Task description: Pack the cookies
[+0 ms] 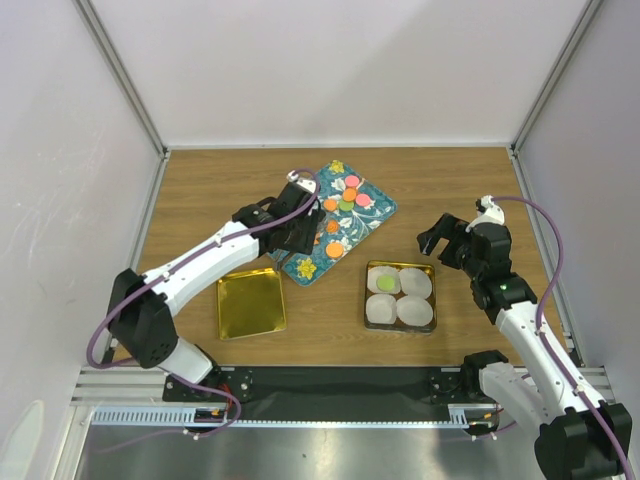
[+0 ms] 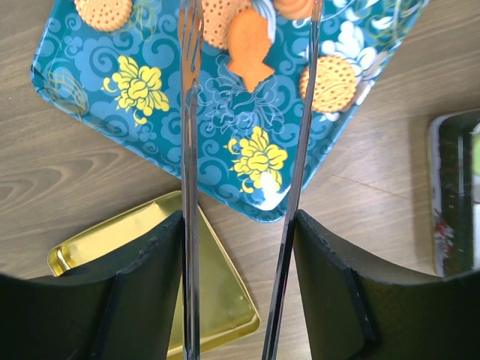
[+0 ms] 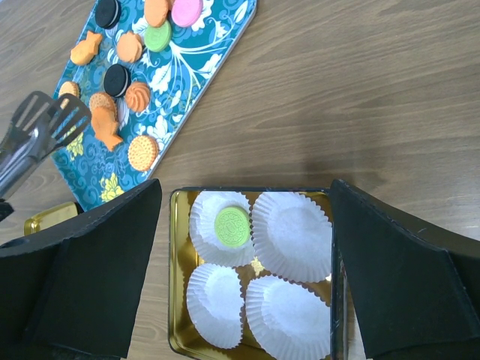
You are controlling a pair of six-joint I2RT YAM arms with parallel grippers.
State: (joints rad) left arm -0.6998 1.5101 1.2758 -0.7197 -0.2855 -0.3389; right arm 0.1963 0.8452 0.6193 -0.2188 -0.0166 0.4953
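Note:
My left gripper should lower its tongs straight down around the body of the orange fish-shaped cookie (image 2: 250, 52) and close, as it lies below, between their parted arms.
Several cookies (image 1: 348, 197), orange, green, pink and black, lie on the teal floral tray (image 1: 372, 222). My left gripper (image 1: 290, 232) is shut on metal tongs (image 2: 189, 112). The tong arms stand apart, with their tips over the tray by an orange fish-shaped cookie (image 2: 250, 52) and round orange ones (image 2: 335, 82). The tongs also show in the right wrist view (image 3: 45, 120). My right gripper (image 3: 244, 191) is open and empty above a gold tin (image 3: 176, 300). The tin holds several white paper cups. One green cookie (image 3: 232, 224) lies in the far-left cup.
A gold lid (image 1: 250, 303) lies upside down on the wood, left of the tin (image 1: 367, 268) and near the tray's near corner. White walls close off the table at the back and on both sides.

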